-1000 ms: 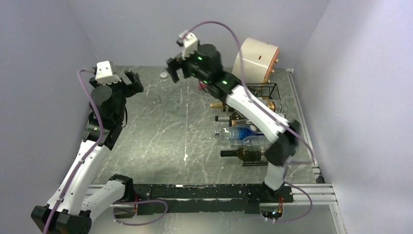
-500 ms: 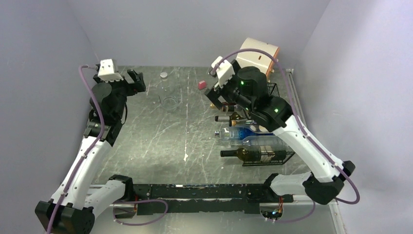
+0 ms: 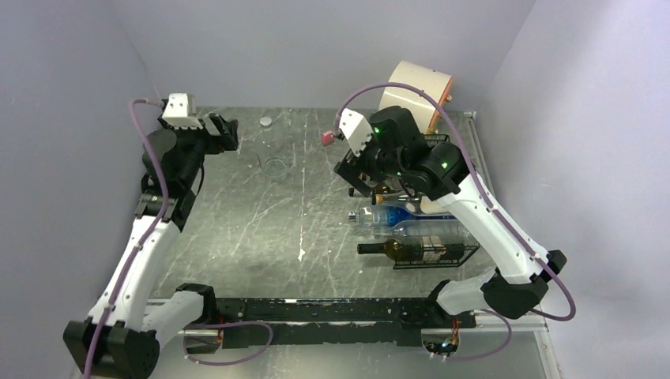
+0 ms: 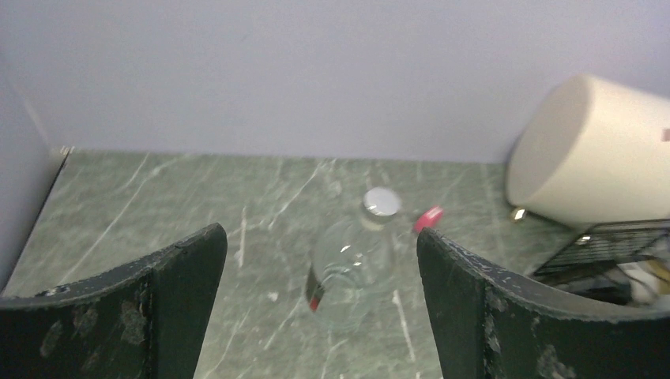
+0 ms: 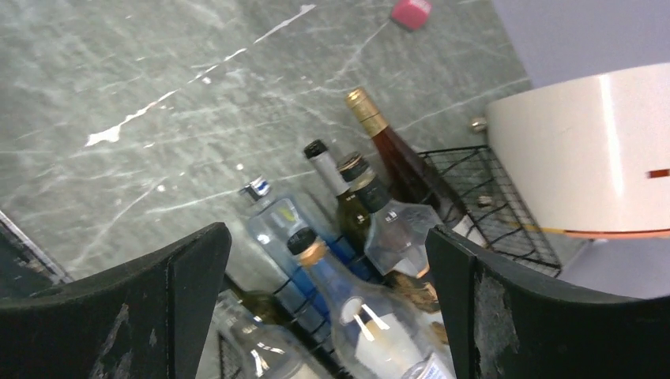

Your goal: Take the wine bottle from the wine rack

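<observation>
My right gripper moves down onto the black-capped neck of the clear bottle (image 5: 364, 181) next, beside the gold-topped amber one, since that neck lies below its open fingers.
The black wire wine rack (image 3: 442, 254) stands at the right and holds several bottles lying with their necks to the left. A dark green wine bottle (image 3: 395, 249) is nearest the front, with a clear one (image 3: 423, 230) and a blue one (image 3: 387, 215) behind it. My right gripper (image 3: 357, 175) is open and empty, hovering over the necks at the rack's back left. In the right wrist view the gripper (image 5: 328, 245) spans a black-capped clear bottle (image 5: 363, 316). A gold-topped amber bottle (image 5: 379, 130) and the rack's mesh (image 5: 490, 205) lie beyond. My left gripper (image 3: 225, 133) is open and empty at the back left.
A clear glass bottle (image 3: 274, 158) with a silver cap stands at the back centre, ahead of my left gripper (image 4: 320, 237) in its view (image 4: 351, 264). A small pink block (image 3: 326, 137) lies nearby. A cream drum (image 3: 415, 91) lies behind the rack. Walls enclose three sides.
My right arm has swung from the back centre to the right and come down over the bottle necks at the rack. My left gripper has shifted slightly toward the back.
</observation>
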